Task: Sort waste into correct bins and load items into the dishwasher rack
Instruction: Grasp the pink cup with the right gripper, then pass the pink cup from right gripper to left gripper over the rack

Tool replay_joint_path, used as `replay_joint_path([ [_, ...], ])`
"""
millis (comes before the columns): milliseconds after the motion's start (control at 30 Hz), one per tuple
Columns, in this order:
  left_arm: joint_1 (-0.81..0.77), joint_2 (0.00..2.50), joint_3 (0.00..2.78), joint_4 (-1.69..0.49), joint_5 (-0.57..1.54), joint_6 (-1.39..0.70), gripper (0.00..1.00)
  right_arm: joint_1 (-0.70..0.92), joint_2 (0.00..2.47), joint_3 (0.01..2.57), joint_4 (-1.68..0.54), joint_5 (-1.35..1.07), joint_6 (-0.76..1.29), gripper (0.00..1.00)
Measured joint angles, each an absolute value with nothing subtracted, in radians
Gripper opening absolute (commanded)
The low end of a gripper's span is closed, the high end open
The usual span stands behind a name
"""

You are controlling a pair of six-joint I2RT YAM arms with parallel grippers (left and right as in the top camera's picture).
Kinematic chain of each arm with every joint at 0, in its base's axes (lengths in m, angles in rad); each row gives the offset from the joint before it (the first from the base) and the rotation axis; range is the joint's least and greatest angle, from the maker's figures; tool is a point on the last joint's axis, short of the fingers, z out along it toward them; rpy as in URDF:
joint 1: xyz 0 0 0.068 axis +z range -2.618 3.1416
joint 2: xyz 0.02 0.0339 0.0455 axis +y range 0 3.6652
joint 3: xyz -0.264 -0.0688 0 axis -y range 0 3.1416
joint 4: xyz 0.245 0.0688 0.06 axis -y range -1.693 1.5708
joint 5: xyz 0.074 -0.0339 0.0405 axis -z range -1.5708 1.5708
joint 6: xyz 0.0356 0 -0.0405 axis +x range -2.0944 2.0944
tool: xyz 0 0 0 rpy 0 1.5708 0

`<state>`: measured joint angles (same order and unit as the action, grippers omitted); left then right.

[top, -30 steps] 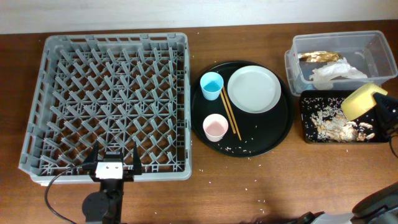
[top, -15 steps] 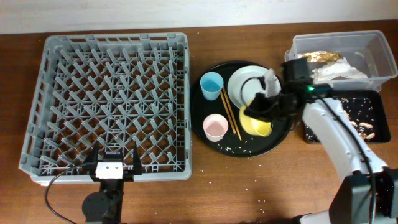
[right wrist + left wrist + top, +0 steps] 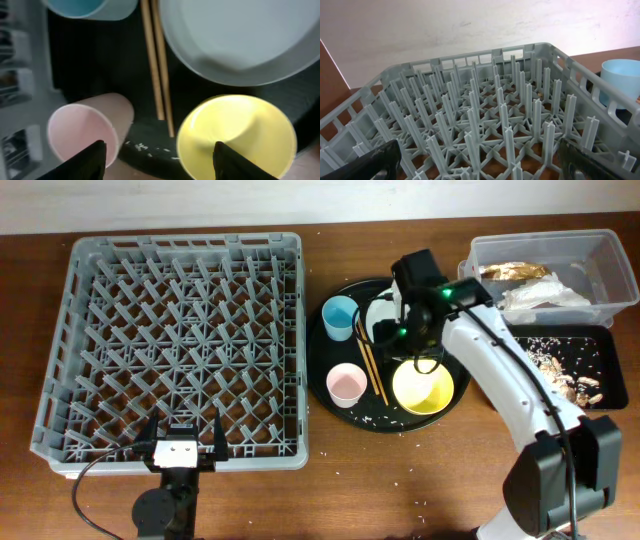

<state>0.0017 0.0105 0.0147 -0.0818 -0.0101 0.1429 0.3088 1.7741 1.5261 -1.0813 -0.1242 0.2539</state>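
Note:
I should move my right gripper down and to the left in the overhead view next, onto the pink cup's chopstick-side rim (image 3: 115,132), because that rim is clear.
The yellow bowl (image 3: 424,387) (image 3: 235,135) stands upright on the round black tray, free of any grip. Just above it my right gripper (image 3: 400,352) (image 3: 160,160) hangs open and empty, between the bowl and the pink cup (image 3: 346,384) (image 3: 82,132). The chopsticks (image 3: 372,365) (image 3: 156,65) lie between blue cup (image 3: 341,317) and white plate (image 3: 385,313) (image 3: 240,35), which the arm partly hides. My left gripper (image 3: 183,438) (image 3: 480,167) is open at the front edge of the grey dishwasher rack (image 3: 175,340) (image 3: 485,100).
The clear tub (image 3: 540,240) at back right holds a gold wrapper (image 3: 515,271) and a white napkin (image 3: 540,297). The shallow black tray (image 3: 612,332) in front of it holds food scraps (image 3: 565,380) and rice. Loose rice grains dot the round tray (image 3: 330,355) and the table.
The right arm carried the yellow bowl from over the black scrap tray to the round tray, set it down upright and opened its jaws. The left arm has not moved.

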Motion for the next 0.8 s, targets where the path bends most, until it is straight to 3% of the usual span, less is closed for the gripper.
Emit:
replay_joint_path([
  [100, 0.002, 0.010, 0.015, -0.082, -0.010, 0.143, 0.99, 0.372, 1.782, 1.483, -1.041, -0.179, 0.254, 0.70],
  [167, 0.002, 0.010, 0.015, -0.082, -0.010, 0.143, 0.99, 0.420, 1.818, 1.448, -1.009, -0.187, 0.258, 0.60],
  [233, 0.002, 0.010, 0.015, -0.082, -0.010, 0.143, 0.99, 0.431, 1.883, 1.430, -1.000, -0.193, 0.268, 0.34],
  [267, 0.002, 0.010, 0.015, -0.081, -0.010, 0.143, 0.99, 0.431, 1.911, 1.422, -0.999, -0.192, 0.280, 0.07],
  [467, 0.002, 0.010, 0.011, 0.046, 0.098, 0.136, 0.99, 0.405, 1.898, 1.438, -1.084, -0.167, 0.318, 0.04],
  [567, 0.002, 0.075, 0.146, -0.114, 0.150, 0.028, 0.99, 0.345, 1.695, 1.462, -1.066, -0.186, 0.318, 0.04],
  [667, 0.002, 0.321, 0.400, -0.187, 0.260, -0.017, 0.99, 0.327, 1.543, 1.488, -0.981, -0.255, 0.301, 0.04],
  [800, 0.005, 0.743, 0.584, 0.018, 0.614, -0.050, 0.99, 0.327, 1.544, 1.488, -0.878, -0.387, 0.279, 0.04],
])
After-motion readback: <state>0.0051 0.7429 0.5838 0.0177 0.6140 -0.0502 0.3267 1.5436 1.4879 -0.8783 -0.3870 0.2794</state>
